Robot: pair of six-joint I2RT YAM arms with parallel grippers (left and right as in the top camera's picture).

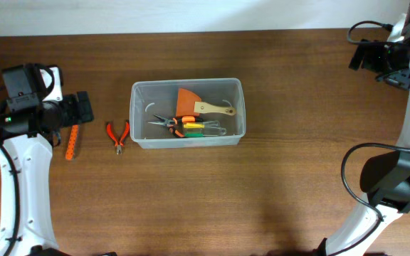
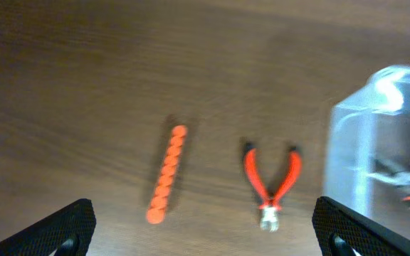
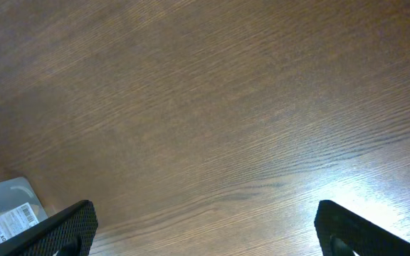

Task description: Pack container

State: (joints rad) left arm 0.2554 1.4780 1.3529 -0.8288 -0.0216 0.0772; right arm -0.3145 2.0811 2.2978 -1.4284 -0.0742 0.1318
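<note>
My left gripper next shifts below and slightly left in the wrist view to the orange bit strip, still outside the container [image 1: 188, 139], lowering around its middle [image 1: 72, 141].
The clear plastic container [image 1: 188, 139] sits mid-table and holds an orange scraper with a wooden handle [image 1: 198, 107], pliers and several screwdrivers [image 1: 187, 126]. Its corner shows in the left wrist view [image 2: 376, 156] and in the right wrist view [image 3: 6, 213]. Red-handled pliers [image 1: 117, 134] lie left of it on the table, also in the left wrist view [image 2: 270, 181]. An orange bit strip [image 1: 72, 141] lies further left, also in the left wrist view [image 2: 166, 174]. My left gripper [image 2: 205, 238] is open and empty above these two, at the table's left [image 1: 84, 108]. My right gripper [image 3: 205, 238] is open and empty at the far right [image 1: 365, 57].
The wooden table [image 1: 262, 192] runs to a white wall along the back edge. The right arm's base and cable [image 1: 393, 181] stand at the right side.
</note>
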